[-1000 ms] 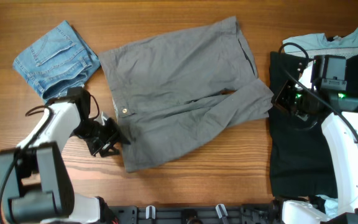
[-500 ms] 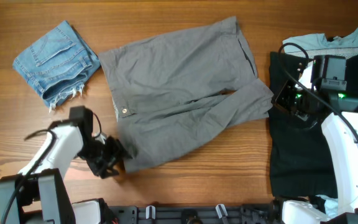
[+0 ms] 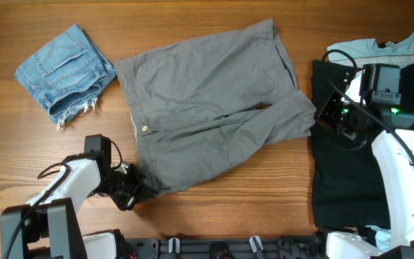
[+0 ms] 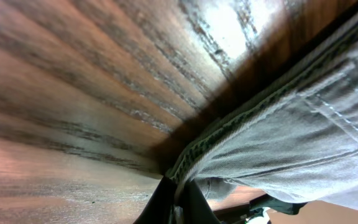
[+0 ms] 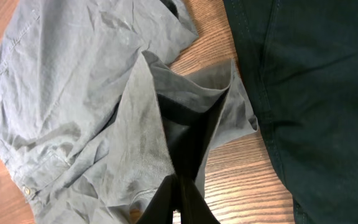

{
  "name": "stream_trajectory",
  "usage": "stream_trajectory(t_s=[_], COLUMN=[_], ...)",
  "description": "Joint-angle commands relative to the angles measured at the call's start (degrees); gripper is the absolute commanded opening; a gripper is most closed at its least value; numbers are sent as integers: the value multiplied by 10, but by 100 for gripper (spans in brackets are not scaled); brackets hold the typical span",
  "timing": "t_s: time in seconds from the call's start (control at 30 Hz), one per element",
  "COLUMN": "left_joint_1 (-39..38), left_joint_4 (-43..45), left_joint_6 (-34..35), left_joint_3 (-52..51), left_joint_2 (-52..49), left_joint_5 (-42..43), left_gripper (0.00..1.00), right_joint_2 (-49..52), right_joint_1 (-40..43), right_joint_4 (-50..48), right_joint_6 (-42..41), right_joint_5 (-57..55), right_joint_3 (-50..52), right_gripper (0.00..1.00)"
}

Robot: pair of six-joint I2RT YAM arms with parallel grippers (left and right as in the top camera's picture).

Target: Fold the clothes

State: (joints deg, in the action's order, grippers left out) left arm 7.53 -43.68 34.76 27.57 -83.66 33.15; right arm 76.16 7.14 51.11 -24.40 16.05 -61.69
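The far leg lies spread flat, outward of my right gripper. The right gripper lifts the grey cloth up and outward over that leg's far corner [image 3: 266,33] next and releases it.
The clothes, large grey shorts [image 3: 207,108], lie spread flat in the middle of the wooden table. My left gripper [image 3: 141,188] is at their near-left corner, shut on the edge of the fabric. In the left wrist view the dark fingertips [image 4: 161,205] pinch the stitched grey hem [image 4: 291,143] low against the wood. My right gripper [image 3: 318,115] is at the right leg's end. In the right wrist view it [image 5: 179,202] is shut on the grey cloth [image 5: 73,93], which rises in a tent to the fingers.
Small frayed denim shorts [image 3: 63,72] lie at the far left. A black garment [image 3: 343,173] lies at the right under the right arm, close beside the grey leg [image 5: 309,74]. A pale garment [image 3: 394,47] lies at the far right corner. Bare wood [image 3: 250,194] runs along the front edge.
My left gripper has slid toward the table's front and right to the shorts' near-left corner and shut on the fabric edge. The right arm has not moved.
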Motion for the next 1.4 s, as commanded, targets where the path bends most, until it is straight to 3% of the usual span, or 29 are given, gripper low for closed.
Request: stream_trajectory(t_s=[0.0, 0.13, 0.33, 0.63, 0.9, 1.13, 1.27, 1.37], left_joint_1=[-1, -1, -1, -1, -1, -3, -3, -2], left_joint_4=[-10, -132, -313, -399, -384, -292, -206, -165], left_joint_6=[-3, -30, -22, 4, 17, 17, 15, 15], left_joint_3=[5, 91, 257, 346, 365, 365, 365, 365], left_joint_2=[0, 58, 215, 305, 292, 200, 132, 97], left_joint_5=[-51, -73, -241, -299, -313, -313, -314, -316], left_gripper=[4, 4, 4, 4, 4, 4, 4, 4], right_joint_2=[-6, -10, -52, -130, -121, 8, 111, 162], right_joint_1=[2, 2, 2, 2, 2, 2, 0, 0], right_joint_4=[-3, 45, 191, 246, 145, 10, -134, -276], right_joint_6=[25, 28, 20, 17, 34, 35, 117, 122], right_joint_5=[2, -31, -67, -67, -67, -52, 83, 169], right_joint_3=[-13, -16, -64, -174, -179, -177, -177, -177], right_gripper=[4, 4, 4, 4, 4, 4, 4, 4])
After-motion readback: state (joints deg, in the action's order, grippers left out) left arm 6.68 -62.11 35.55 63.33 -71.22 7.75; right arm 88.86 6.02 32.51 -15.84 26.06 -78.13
